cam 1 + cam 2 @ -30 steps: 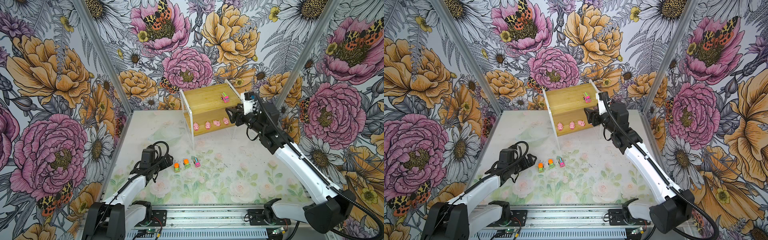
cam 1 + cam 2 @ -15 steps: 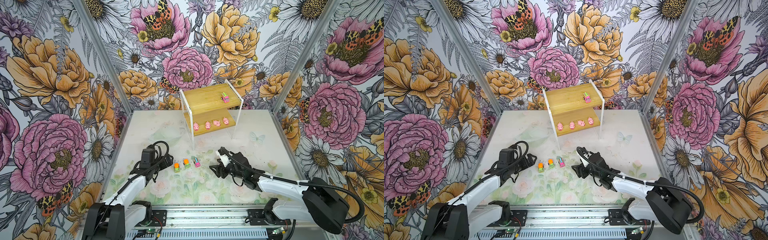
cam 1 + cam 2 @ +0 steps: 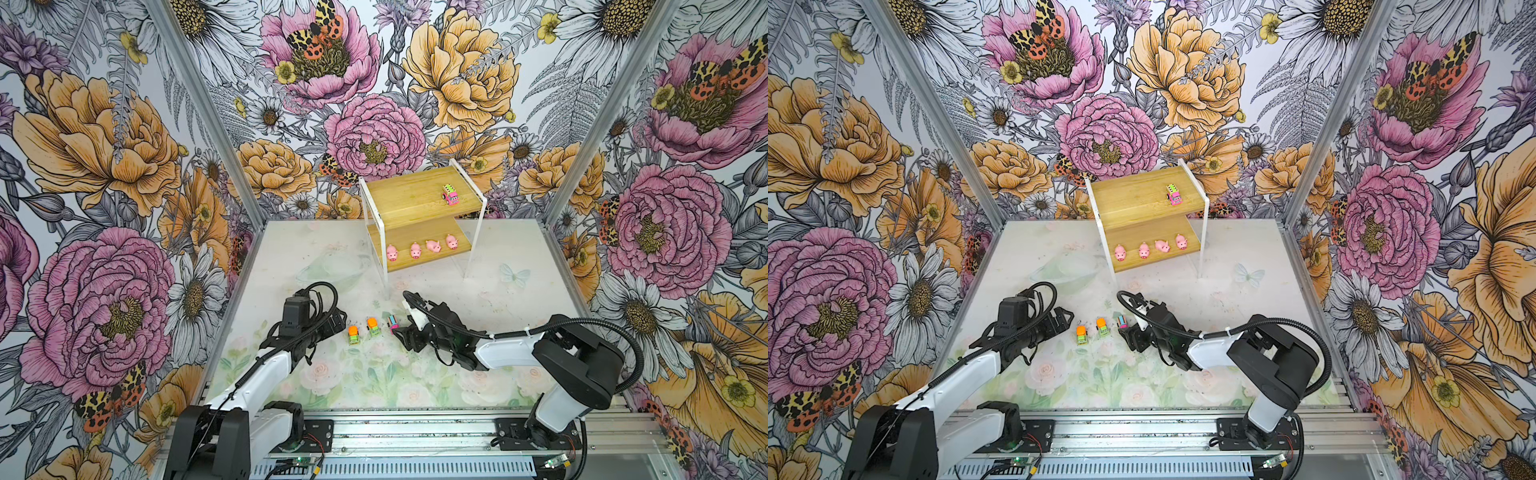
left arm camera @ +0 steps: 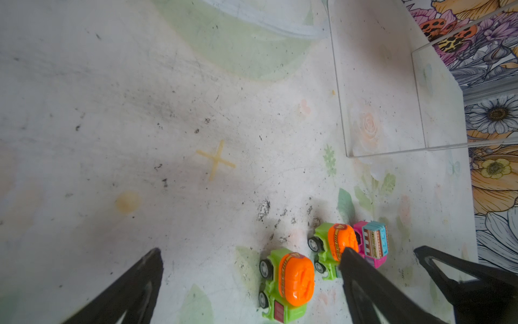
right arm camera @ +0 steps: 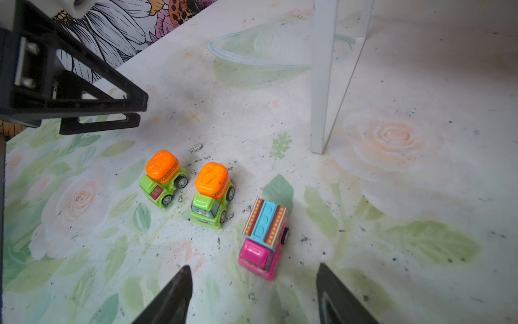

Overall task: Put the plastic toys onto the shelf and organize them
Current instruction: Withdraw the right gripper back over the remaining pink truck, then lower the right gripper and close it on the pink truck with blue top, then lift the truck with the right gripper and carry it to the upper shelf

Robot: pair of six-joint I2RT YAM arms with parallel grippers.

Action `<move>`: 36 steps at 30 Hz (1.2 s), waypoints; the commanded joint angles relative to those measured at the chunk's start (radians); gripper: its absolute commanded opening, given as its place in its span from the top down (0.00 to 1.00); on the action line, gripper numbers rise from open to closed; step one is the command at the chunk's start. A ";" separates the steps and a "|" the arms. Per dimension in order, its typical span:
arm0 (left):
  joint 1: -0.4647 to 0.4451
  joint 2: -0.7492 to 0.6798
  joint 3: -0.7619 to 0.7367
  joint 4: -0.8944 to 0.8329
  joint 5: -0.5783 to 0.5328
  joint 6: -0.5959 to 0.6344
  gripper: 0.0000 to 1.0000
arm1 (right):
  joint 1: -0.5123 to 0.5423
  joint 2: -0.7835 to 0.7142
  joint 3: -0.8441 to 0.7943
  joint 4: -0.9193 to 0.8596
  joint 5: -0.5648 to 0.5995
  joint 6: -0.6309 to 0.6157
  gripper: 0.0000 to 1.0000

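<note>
My right gripper will next move gently down and toward the green trucks and close on the pink truck's blue-topped body [image 3: 392,321] [image 5: 264,236], because it is still ahead of my open fingers.
The shelf [image 3: 399,195] stands at the back of the table. A pink truck with a green top [image 3: 450,195] is on its upper board, and several pink pigs [image 3: 415,250] line the lower board. Three trucks stand in a row on the mat: two green ones with orange tops [image 3: 353,334] [image 3: 373,326] and a pink one with a blue top [image 3: 392,323]. My right gripper [image 5: 253,268] is open, low over the mat, its fingers either side of the pink truck's [image 5: 265,238] front without touching it. My left gripper [image 4: 251,251] is open beside the nearest green truck [image 4: 291,277].
The shelf's white front leg [image 5: 322,84] comes down just beyond the trucks. The left gripper's fingers [image 5: 112,112] point at the row from the other side. Flowered walls [image 3: 124,208] close in three sides, and a metal rail [image 3: 395,428] runs along the front.
My right arm has swung from the shelf's upper board down to the mat and now sits by the pink blue-topped truck. The left arm and the toys have not moved.
</note>
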 commanded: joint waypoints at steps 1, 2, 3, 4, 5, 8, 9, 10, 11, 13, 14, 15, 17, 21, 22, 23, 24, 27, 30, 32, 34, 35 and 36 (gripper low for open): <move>0.001 0.003 0.007 0.016 0.019 0.017 0.01 | 0.007 0.056 0.042 0.033 0.019 0.011 0.30; 0.000 0.003 0.008 0.016 0.018 0.017 0.01 | 0.005 0.071 0.048 0.034 0.016 0.010 0.30; 0.002 0.002 0.008 0.016 0.018 0.017 0.01 | 0.007 0.089 0.059 0.034 0.014 0.010 0.30; 0.001 0.003 0.008 0.015 0.018 0.017 0.01 | 0.007 0.106 0.069 0.036 0.011 0.009 0.31; 0.001 0.004 0.008 0.016 0.019 0.017 0.01 | 0.008 0.118 0.075 0.036 0.014 0.007 0.31; 0.001 0.006 0.009 0.015 0.018 0.017 0.01 | 0.008 0.152 0.098 0.039 0.023 0.004 0.32; 0.001 0.008 0.010 0.015 0.019 0.017 0.01 | 0.009 0.161 0.106 0.036 0.029 0.003 0.32; 0.001 0.010 0.011 0.015 0.019 0.017 0.01 | 0.007 0.168 0.116 0.035 0.036 0.003 0.32; 0.001 0.012 0.011 0.015 0.018 0.017 0.01 | 0.007 0.175 0.122 0.031 0.038 0.000 0.32; 0.001 0.017 0.013 0.015 0.018 0.017 0.01 | 0.007 0.188 0.143 0.012 0.039 -0.006 0.33; 0.001 0.018 0.014 0.015 0.018 0.017 0.01 | 0.008 0.195 0.149 0.007 0.041 -0.006 0.33; 0.001 0.019 0.014 0.015 0.018 0.016 0.01 | 0.008 0.202 0.156 0.003 0.042 -0.005 0.33; 0.000 0.020 0.015 0.012 0.018 0.016 0.01 | 0.008 0.211 0.167 -0.007 0.042 -0.006 0.36; 0.001 0.020 0.016 0.010 0.014 0.017 0.01 | 0.007 0.220 0.176 -0.016 0.035 -0.010 0.47; 0.000 0.019 0.015 0.010 0.014 0.017 0.01 | 0.008 0.222 0.178 -0.019 0.032 -0.011 0.50; 0.000 0.019 0.016 0.010 0.014 0.016 0.01 | 0.008 0.223 0.179 -0.021 0.029 -0.012 0.51; 0.000 0.019 0.016 0.010 0.015 0.016 0.01 | 0.007 0.223 0.180 -0.023 0.029 -0.013 0.54; 0.000 0.019 0.016 0.010 0.015 0.017 0.01 | 0.007 0.225 0.184 -0.027 0.023 -0.014 0.57; -0.001 0.019 0.016 0.010 0.015 0.017 0.01 | 0.007 0.228 0.185 -0.030 0.019 -0.014 0.63; 0.001 0.019 0.016 0.010 0.014 0.016 0.01 | 0.007 0.226 0.185 -0.030 0.008 -0.018 0.68; 0.001 0.019 0.016 0.010 0.013 0.019 0.01 | 0.007 0.222 0.182 -0.030 -0.005 -0.025 0.72; 0.001 0.019 0.016 0.010 0.015 0.020 0.01 | 0.007 0.216 0.178 -0.029 -0.014 -0.027 0.74; 0.001 0.019 0.015 0.010 0.015 0.020 0.01 | 0.007 0.209 0.174 -0.030 -0.025 -0.031 0.75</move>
